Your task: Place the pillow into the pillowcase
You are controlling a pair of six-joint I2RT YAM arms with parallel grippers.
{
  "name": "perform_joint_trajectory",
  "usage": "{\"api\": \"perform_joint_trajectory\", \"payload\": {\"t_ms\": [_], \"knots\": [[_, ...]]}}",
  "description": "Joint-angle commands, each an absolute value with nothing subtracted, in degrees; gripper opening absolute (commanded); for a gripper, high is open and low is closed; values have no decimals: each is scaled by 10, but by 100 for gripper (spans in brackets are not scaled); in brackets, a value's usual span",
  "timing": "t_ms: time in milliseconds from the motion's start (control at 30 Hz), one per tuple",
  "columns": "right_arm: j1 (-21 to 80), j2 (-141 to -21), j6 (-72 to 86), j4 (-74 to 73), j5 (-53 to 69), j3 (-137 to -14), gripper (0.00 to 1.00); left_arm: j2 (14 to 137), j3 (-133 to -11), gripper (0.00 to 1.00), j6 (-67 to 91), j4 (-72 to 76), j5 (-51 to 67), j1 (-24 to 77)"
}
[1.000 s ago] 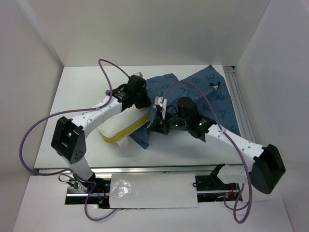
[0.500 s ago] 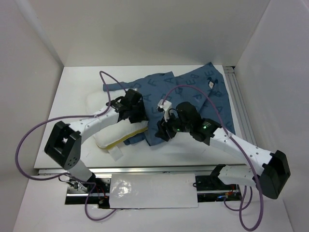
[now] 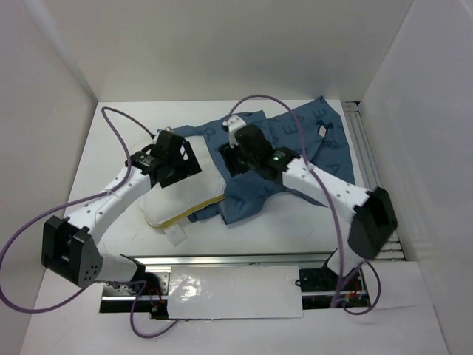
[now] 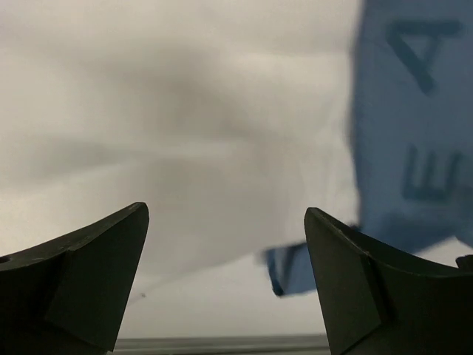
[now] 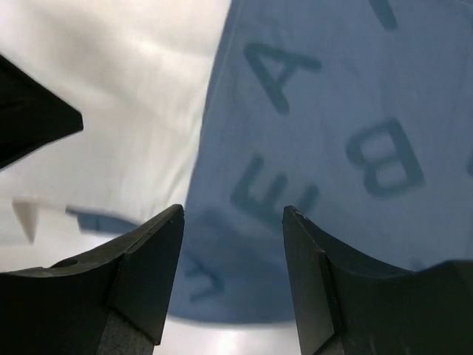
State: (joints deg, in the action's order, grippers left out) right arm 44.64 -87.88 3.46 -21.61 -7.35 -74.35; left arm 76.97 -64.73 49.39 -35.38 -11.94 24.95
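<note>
My left gripper goes down onto the pillow's white top [image 3: 194, 182] [image 4: 230, 207] near the pillowcase's edge next and closes, as that bare cloth lies below its open fingers.
The white pillow [image 3: 185, 196] with yellow piping lies at mid-table, its right end under the dark blue lettered pillowcase [image 3: 295, 144]. My left gripper [image 3: 185, 159] hovers over the pillow's middle, open and empty. In the left wrist view, the left gripper [image 4: 225, 216] has white pillow [image 4: 185, 111] ahead and the pillowcase [image 4: 421, 148] at the right. My right gripper [image 3: 235, 161] hangs over the case's left edge, open, holding nothing. In the right wrist view, the right gripper [image 5: 233, 211] is above the blue pillowcase [image 5: 332, 111], with the pillow [image 5: 111, 89] at the left.
A metal rail [image 3: 363, 151] runs along the table's right side beside the white wall. Purple cables [image 3: 111, 118] loop over both arms. A small white tag [image 3: 175, 235] sticks out at the pillow's near corner. The left arm's finger [image 5: 29, 118] shows dark in the right wrist view.
Both grippers have opened and let go of the fabric. The left gripper moved left and the right gripper moved toward the far side. The pillow and pillowcase have settled on the table.
</note>
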Motion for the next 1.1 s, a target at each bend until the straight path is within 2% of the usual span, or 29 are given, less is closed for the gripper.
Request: {"api": "perform_joint_trajectory", "payload": {"t_ms": [0,133,267,300,333,367,400,433,467,567,733,867,1067], "knots": [[445,-985,21,-210,-66,-836,63,815,-662,100,480,-348,-135,214],[439,-1106,26,-250,-54,-963,63,897,-686,100,472,-309,-111,195],[426,-1185,33,-279,-86,-1021,63,965,-698,100,466,-276,-61,184],[426,-1205,49,-279,-97,-1028,62,986,-698,100,466,-268,-61,184],[419,-1211,57,-288,-102,-1035,55,997,-698,96,466,-261,-53,184],[412,-1211,64,-295,-102,-1041,46,1006,-698,88,460,-251,-53,184],[412,-1217,76,-295,-113,-1042,37,1016,-698,49,454,-250,-44,178],[406,-1210,76,-282,-119,-1031,22,1033,-698,13,454,-250,-44,178],[406,-1204,83,-273,-119,-1024,15,1041,-698,0,454,-250,-44,178],[401,-1175,88,-240,-120,-1006,0,1046,-692,0,442,-244,-59,178],[401,-1164,74,-205,-59,-1019,0,952,-651,0,405,-174,-117,199],[401,-1174,59,-200,118,-1077,0,830,-589,0,352,-67,-137,215],[422,-1194,60,-200,302,-1190,0,729,-609,0,300,-31,-107,221]]}}
